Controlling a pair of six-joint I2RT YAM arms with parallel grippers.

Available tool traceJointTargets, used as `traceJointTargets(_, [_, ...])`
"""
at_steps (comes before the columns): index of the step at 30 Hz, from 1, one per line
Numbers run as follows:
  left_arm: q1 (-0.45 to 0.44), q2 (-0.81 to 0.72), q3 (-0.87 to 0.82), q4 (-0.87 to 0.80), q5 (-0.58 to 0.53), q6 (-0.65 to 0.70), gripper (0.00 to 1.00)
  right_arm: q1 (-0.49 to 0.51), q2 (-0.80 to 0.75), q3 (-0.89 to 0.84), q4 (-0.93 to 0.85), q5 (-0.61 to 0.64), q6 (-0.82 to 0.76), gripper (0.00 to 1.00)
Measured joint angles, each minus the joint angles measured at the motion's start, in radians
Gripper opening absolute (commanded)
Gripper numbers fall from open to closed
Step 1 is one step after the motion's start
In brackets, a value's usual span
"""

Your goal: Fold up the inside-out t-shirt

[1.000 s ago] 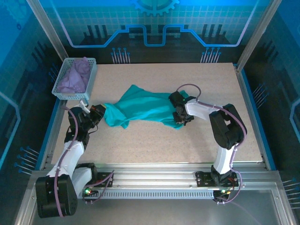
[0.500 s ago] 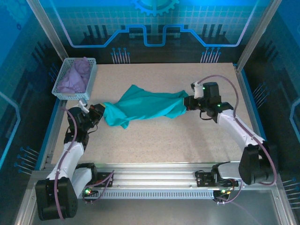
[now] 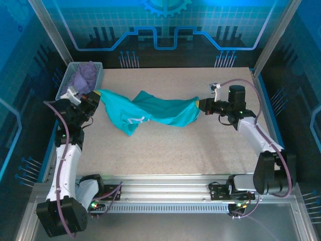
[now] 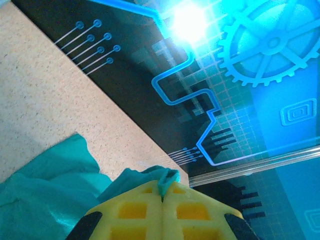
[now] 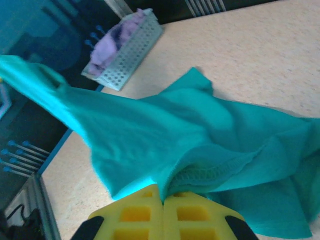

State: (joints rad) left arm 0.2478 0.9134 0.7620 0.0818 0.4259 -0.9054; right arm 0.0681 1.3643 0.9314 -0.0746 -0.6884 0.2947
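My right gripper moves down next, fingers tipped downward, then releases the stitched hem on the tabletop, since the table lies below those raised fingers.
The teal-green inside-out t-shirt hangs stretched across the middle of the table between both grippers, sagging in a bunched band. My left gripper is shut on its left end, near the basket; a pinched fold of teal fabric pokes out between the yellow fingers. My right gripper is shut on the shirt's right end, where a stitched hem disappears between the yellow fingers. From the right wrist the shirt spreads away toward the far left.
A grey perforated basket holding a lavender-purple cloth stands at the table's back left corner, right beside my left gripper. The same basket appears in the right wrist view. Blue frame rails border the speckled tabletop.
The left gripper has lifted its end of the shirt up and back toward the basket. The right gripper closed on the shirt's right end and lifted it up and slightly back.
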Motion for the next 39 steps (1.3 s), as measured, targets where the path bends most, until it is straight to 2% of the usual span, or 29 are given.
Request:
traceJointTargets(5, [0.000, 0.031, 0.002, -0.050, 0.002, 0.033, 0.00, 0.076, 0.265, 0.145, -0.126, 0.092, 0.001, 0.03])
traceJointTargets(11, [0.000, 0.068, 0.001, -0.083, 0.003, 0.048, 0.00, 0.082, 0.539, 0.256, -0.252, 0.132, -0.005, 0.10])
traceJointTargets(20, [0.000, 0.069, 0.001, -0.086, 0.003, 0.051, 0.00, 0.082, 0.523, 0.249, -0.301, 0.161, -0.071, 0.32])
traceJointTargets(26, [0.000, 0.069, 0.000, -0.085, 0.003, 0.051, 0.00, 0.082, 0.478, 0.207, -0.322, 0.226, -0.101, 0.37])
traceJointTargets(30, [0.000, 0.069, 0.000, -0.085, 0.005, 0.051, 0.00, 0.083, 0.478, 0.192, -0.328, 0.244, -0.106, 0.37])
traceJointTargets(33, [0.000, 0.069, 0.000, -0.085, 0.010, 0.051, 0.00, 0.086, 0.478, 0.190, -0.328, 0.249, -0.112, 0.32])
traceJointTargets(39, [0.000, 0.069, -0.006, -0.085, 0.010, 0.051, 0.00, 0.090, 0.478, 0.177, -0.319, 0.256, -0.111, 0.06])
